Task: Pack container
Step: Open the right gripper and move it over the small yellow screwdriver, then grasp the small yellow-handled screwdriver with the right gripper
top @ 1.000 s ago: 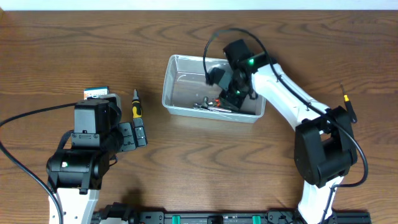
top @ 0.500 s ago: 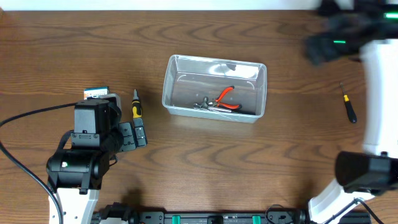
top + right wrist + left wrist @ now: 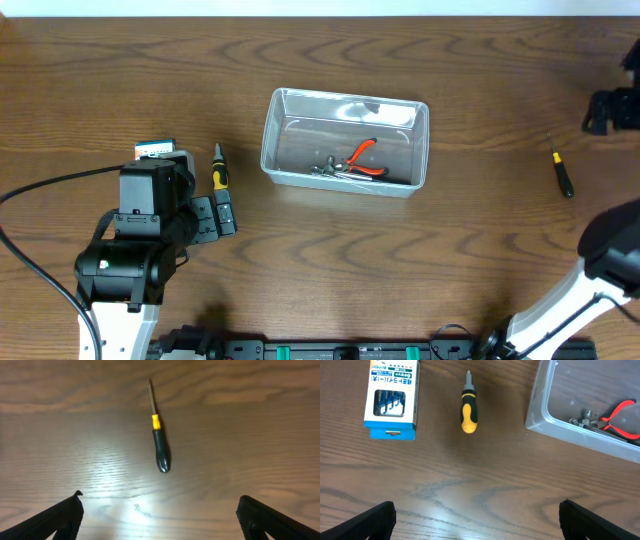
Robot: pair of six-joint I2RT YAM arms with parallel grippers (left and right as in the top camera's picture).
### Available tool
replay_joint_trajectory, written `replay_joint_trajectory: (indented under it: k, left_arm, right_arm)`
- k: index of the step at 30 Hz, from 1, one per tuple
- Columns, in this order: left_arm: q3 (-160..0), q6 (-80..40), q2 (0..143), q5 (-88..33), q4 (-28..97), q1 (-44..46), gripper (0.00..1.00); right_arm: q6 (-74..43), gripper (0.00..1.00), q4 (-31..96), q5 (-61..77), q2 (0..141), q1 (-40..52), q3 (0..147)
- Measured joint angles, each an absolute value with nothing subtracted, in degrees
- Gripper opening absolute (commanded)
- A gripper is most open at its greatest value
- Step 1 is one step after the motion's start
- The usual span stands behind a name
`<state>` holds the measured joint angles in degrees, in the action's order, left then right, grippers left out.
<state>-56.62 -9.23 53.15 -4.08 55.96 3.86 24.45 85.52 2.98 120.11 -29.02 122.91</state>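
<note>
I will lower my right gripper next, with its fingers open, onto the thin screwdriver's black handle (image 3: pixel 563 177) (image 3: pixel 160 445) near its yellow collar, because the screwdriver is still outside the clear tub.
The container (image 3: pixel 268 140) is a clear tub in the middle of the table, with red-handled pliers (image 3: pixel 362 158) and small metal parts (image 3: pixel 325 168) inside. In the left wrist view its corner (image 3: pixel 540 415) is at the upper right. My left gripper (image 3: pixel 477 520) is open over bare wood, short of a yellow-and-black screwdriver (image 3: pixel 469 410). My right gripper (image 3: pixel 160 517) is open and holds nothing, with a thin black screwdriver (image 3: pixel 159 440) lying ahead of it. The right arm (image 3: pixel 610 108) is at the table's far right edge.
A small blue and white box (image 3: pixel 155 149) of bits lies left of the yellow screwdriver (image 3: pixel 218 170). The thin screwdriver (image 3: pixel 562 172) lies alone at the right. A cable runs from the left arm across the table's left side.
My right gripper has left the container and swung to the far right edge, its jaws now wide. The pliers lie uncovered in the tub. The left arm has not moved.
</note>
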Motion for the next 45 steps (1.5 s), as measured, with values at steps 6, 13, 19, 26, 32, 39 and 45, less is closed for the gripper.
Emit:
replay_joint_trajectory:
  k: [6,13,19,26,32,39,45]
  left_arm:
    - [-56.62,-9.23,53.15,-4.08,55.94,3.86,0.98]
    - [-56.62,-9.23,53.15,-4.08,55.94,3.86,0.98]
    - [-56.62,-9.23,53.15,-4.08,55.94,3.86,0.98]
    - [-56.62,-9.23,53.15,-4.08,55.94,3.86,0.98]
    - [-56.62,-9.23,53.15,-4.08,55.94,3.86,0.98]
    - [-56.62,-9.23,53.15,-4.08,55.94,3.86,0.98]
    - [-56.62,-9.23,53.15,-4.08,55.94,3.86,0.98]
  right_arm:
    - [24.45,0.99,84.01,2.85,127.79,-29.02,120.22]
    - [24.56,0.99,80.62,1.76,131.17,-29.02,118.10]
    - [25.74,0.97,75.81,1.83,131.66,-29.02,113.34]
    - [26.15,0.99,69.95,0.97,131.83,-29.02,106.37]
    - [26.15,0.94,66.98,-0.34,131.85,-29.02,102.91]
    - [25.91,0.64,65.71,-1.96,131.83,-29.02,102.26]
    - [25.54,0.47,65.49,-2.52,131.83,-29.02,102.19]
